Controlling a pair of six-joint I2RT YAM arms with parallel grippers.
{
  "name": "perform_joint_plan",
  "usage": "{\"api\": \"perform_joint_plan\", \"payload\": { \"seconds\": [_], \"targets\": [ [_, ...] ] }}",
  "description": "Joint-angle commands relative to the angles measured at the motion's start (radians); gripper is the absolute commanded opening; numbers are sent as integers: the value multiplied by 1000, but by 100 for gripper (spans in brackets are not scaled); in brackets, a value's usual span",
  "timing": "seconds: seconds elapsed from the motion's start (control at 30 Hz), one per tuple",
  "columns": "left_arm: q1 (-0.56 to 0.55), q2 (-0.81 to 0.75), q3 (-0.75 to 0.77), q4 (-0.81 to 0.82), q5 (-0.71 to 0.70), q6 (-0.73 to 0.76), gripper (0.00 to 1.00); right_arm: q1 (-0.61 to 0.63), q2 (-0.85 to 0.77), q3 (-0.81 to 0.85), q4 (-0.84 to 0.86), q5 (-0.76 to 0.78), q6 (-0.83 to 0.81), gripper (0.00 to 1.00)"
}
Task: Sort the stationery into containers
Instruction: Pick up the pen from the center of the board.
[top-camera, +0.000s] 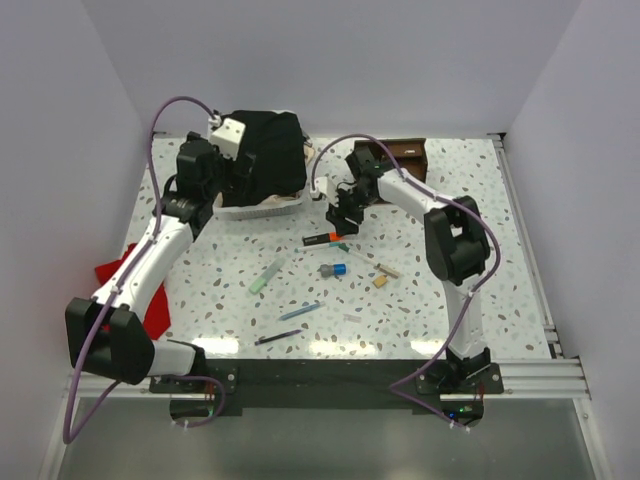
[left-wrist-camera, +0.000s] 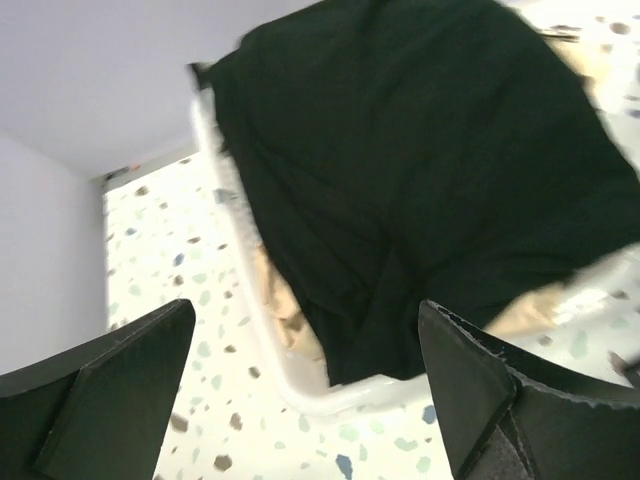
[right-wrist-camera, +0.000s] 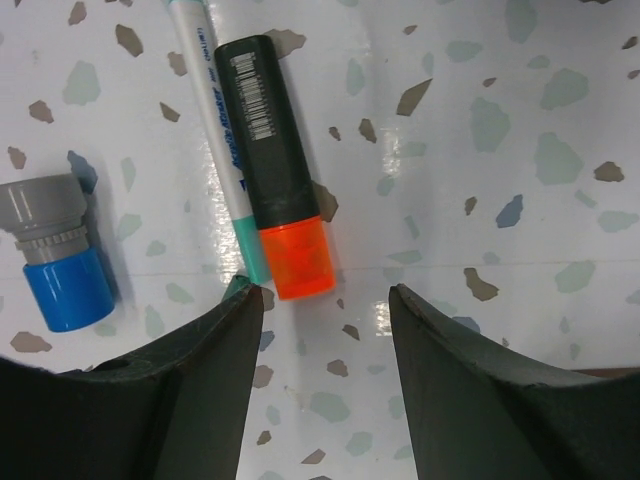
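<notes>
My left gripper swings to its right in the top view toward the black marker below next, then lowers and closes around the marker's orange cap.
A black marker with an orange cap (right-wrist-camera: 272, 160) lies on the speckled table beside a white pen with a teal end (right-wrist-camera: 215, 130). My right gripper (right-wrist-camera: 325, 300) hovers open just short of the orange cap, nothing between its fingers. The blue-grey sharpener (right-wrist-camera: 55, 260) lies in front of the marker. From above, my right gripper (top-camera: 340, 218) sits over the marker (top-camera: 325, 238), in front of the brown organiser (top-camera: 400, 155). A pale green pen (top-camera: 266, 275), blue pen (top-camera: 300, 311), black pen (top-camera: 278, 337) and tan eraser (top-camera: 381, 282) lie loose. My left gripper (left-wrist-camera: 305, 320) is open.
A black cloth (left-wrist-camera: 420, 170) fills a white tray (left-wrist-camera: 300, 390) at the back left, right in front of my left gripper (top-camera: 232, 185). A red cloth (top-camera: 150, 300) lies under the left arm. White walls close in the table on both sides.
</notes>
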Motion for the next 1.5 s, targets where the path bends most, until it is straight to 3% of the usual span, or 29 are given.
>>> {"api": "perform_joint_plan", "payload": {
  "seconds": [0.0, 0.13, 0.27, 0.4, 0.47, 0.53, 0.73, 0.9, 1.47],
  "targets": [
    [-10, -27, 16, -82, 305, 133, 97, 4, -14, 22, -54, -32, -24, 56],
    [-95, 50, 115, -236, 486, 256, 97, -40, -160, -79, 98, -28, 113, 56],
    [-183, 212, 301, -427, 519, 358, 90, -137, -255, -127, 248, -60, 430, 57],
    [-266, 338, 404, -480, 534, 458, 82, -235, -361, -200, 364, -45, 633, 57],
    [-297, 405, 442, -512, 565, 502, 74, -260, -421, -249, 413, -41, 694, 57],
    [-317, 459, 500, -570, 592, 546, 69, -270, -448, -269, 415, -32, 707, 58],
    [-366, 653, 675, -699, 548, 612, 73, -338, -528, -332, 427, -35, 782, 59],
    [-398, 693, 660, -702, 485, 683, 75, -415, -527, -342, 430, -43, 862, 58],
    [-396, 829, 678, -578, 489, 614, 67, -507, -551, -326, 379, -11, 879, 59]
  ]
}}
